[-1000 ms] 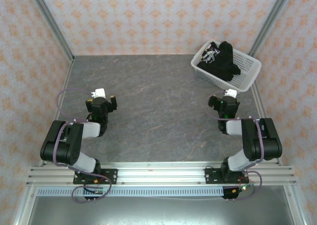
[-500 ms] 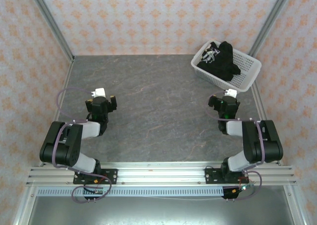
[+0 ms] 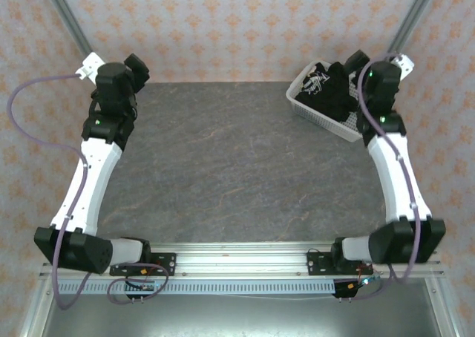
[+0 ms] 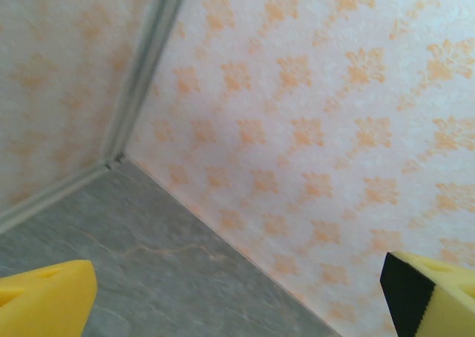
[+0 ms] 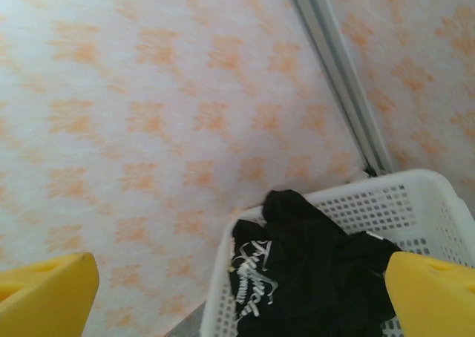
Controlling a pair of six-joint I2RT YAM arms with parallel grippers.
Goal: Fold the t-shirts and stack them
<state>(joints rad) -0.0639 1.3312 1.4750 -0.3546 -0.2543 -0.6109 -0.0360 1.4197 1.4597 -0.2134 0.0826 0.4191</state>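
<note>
My right gripper goes down onto the bunched black cloth (image 3: pixel 338 88) (image 5: pixel 326 266) in the basket next, then closes.
The t-shirts (image 3: pixel 335 89) lie bunched in a white basket (image 3: pixel 312 113) at the far right corner of the table, black cloth with white marks showing. My right gripper (image 3: pixel 371 64) hangs high over the basket's right side, open and holding nothing. In the right wrist view the t-shirts (image 5: pixel 312 277) and the basket (image 5: pixel 415 203) sit below and beyond my right gripper (image 5: pixel 237 296), between its yellow pads (image 5: pixel 44 292). My left gripper (image 3: pixel 126 68) is raised at the far left corner, open and holding nothing. The left wrist view has my left gripper (image 4: pixel 237 300) facing the wall, wide apart.
The grey stone-patterned table (image 3: pixel 237 159) is walled by orange-patterned panels (image 4: pixel 334 92), with metal posts in the far corners (image 5: pixel 341 77). Both arms stretch along the table's left and right sides from their bases on the near rail (image 3: pixel 237 259).
Both arms have risen from their folded pose near the front and reached far back: the left to the far left corner, the right over the basket. Both grippers stay open.
</note>
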